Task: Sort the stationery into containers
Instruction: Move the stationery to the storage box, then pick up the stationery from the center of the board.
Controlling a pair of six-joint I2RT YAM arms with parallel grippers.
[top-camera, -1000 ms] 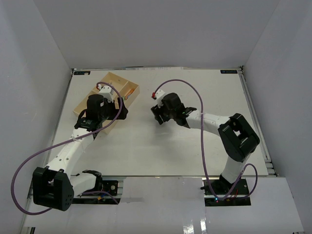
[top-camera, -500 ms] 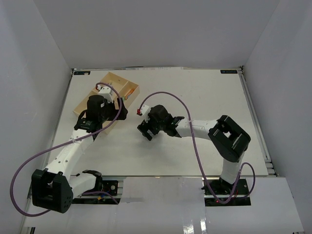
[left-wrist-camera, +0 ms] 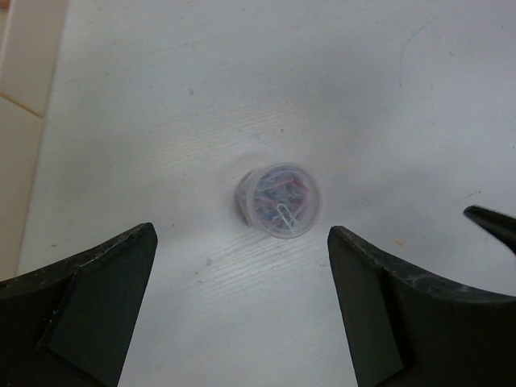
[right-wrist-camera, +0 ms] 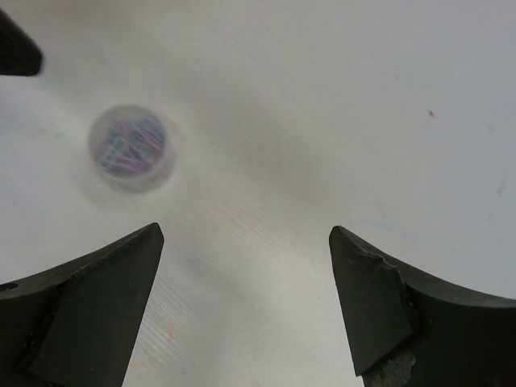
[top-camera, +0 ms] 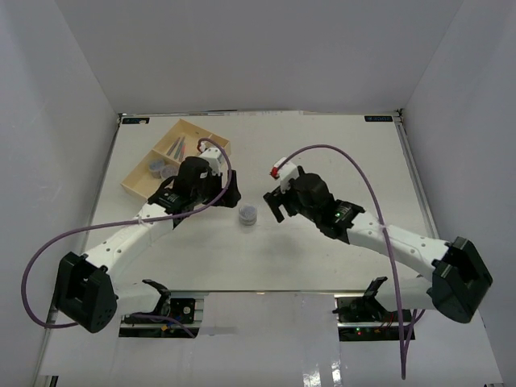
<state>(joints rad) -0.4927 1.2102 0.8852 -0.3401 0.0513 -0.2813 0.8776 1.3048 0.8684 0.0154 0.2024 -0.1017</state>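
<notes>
The clear jar is still outside the tray [top-camera: 139, 177], so the robot will next move its left gripper to the right in the top view and down around the clear jar's rim [top-camera: 247, 213].
One small round clear jar [top-camera: 247, 215] of coloured paper clips stands alone on the white table, between the two arms. In the left wrist view the jar [left-wrist-camera: 278, 200] lies just ahead of my open left gripper [left-wrist-camera: 242, 234], with nothing between the fingers. My left gripper [top-camera: 230, 194] hovers just up-left of it. My right gripper [top-camera: 275, 207] is open to the jar's right; its wrist view shows the jar [right-wrist-camera: 131, 147] ahead and to the left of the empty right gripper [right-wrist-camera: 246, 232]. The cream tray [top-camera: 139, 177] sits at the back left, holding thin pens [top-camera: 179, 147] and two jars [top-camera: 160, 169].
White walls close in the table on the left, back and right. Purple cables loop over both arms. The tip of the right gripper's finger [left-wrist-camera: 492, 226] shows at the right edge of the left wrist view.
The right gripper brought the jar to mid-table, opened, let it go and drew back to the right. The left arm swung from over the tray to beside the jar.
</notes>
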